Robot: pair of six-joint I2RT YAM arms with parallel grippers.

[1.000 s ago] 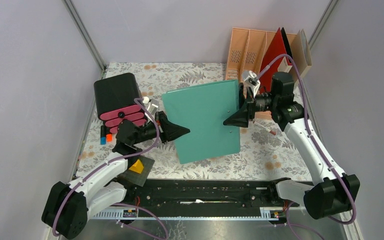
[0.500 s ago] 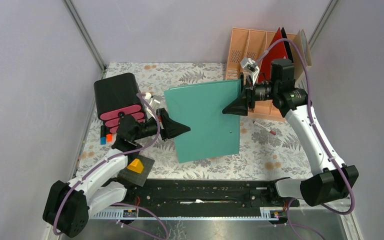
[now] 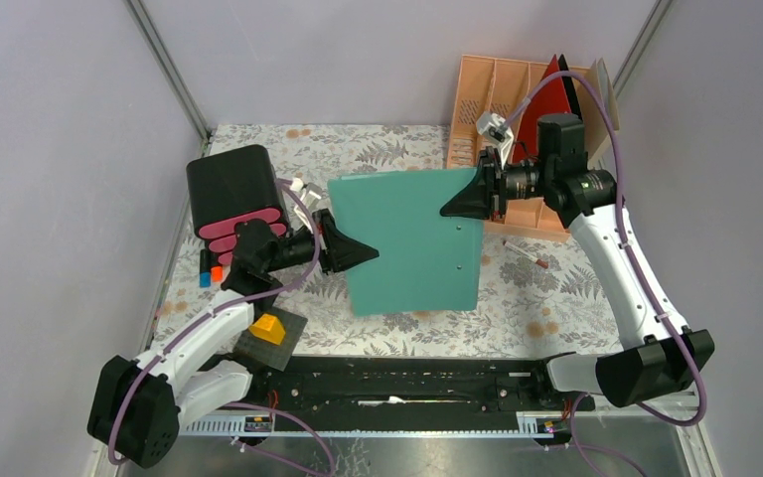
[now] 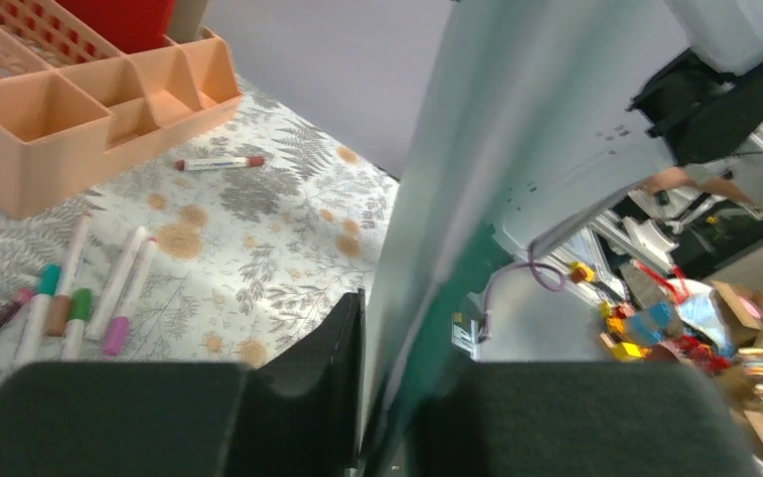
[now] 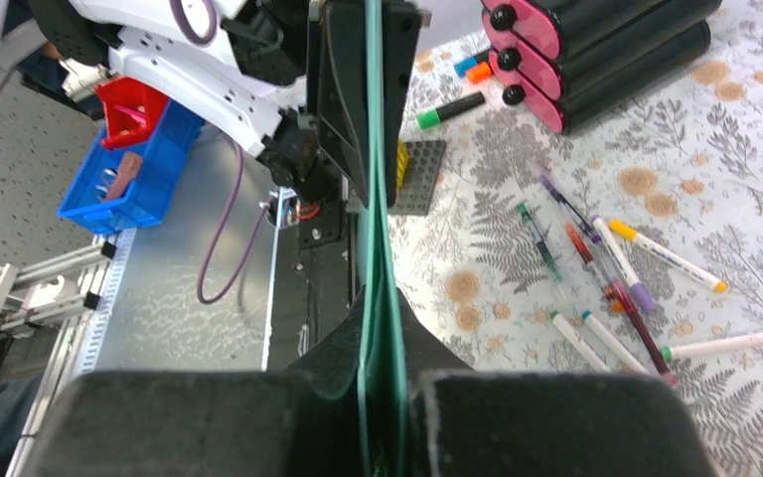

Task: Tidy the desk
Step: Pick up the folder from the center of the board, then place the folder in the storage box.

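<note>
I should move and turn my right gripper outward next, since the rack's empty slot (image 3: 508,87) beside the red folder is further outward. I should then lower the teal folder (image 3: 412,238) in and let it go.
A teal folder (image 3: 412,238) hangs on edge above the desk (image 3: 556,298), whose pale cloth bears ferns and orange flowers. My right gripper (image 3: 454,209) is shut on the folder's upper right edge; in the right wrist view the thin teal sheet (image 5: 373,149) runs straight down between the pressed fingers of that gripper (image 5: 382,417). My left gripper (image 3: 363,256) is at the folder's left edge and stands open. In the left wrist view the folder (image 4: 517,149) passes between the parted fingers of that gripper (image 4: 397,417), lying against one finger only.
A peach file rack (image 3: 502,94) with a red folder (image 3: 546,94) stands at the back right. A black drawer box with pink fronts (image 3: 233,189) sits at the left. Several markers (image 5: 596,258) lie under the folder, one pen (image 3: 522,255) by the rack, and a grey plate with a yellow brick (image 3: 270,330) sits near the front.
The right gripper has closed on the folder's right edge and risen toward the rack. The left gripper's jaws have parted from the folder's left edge.
</note>
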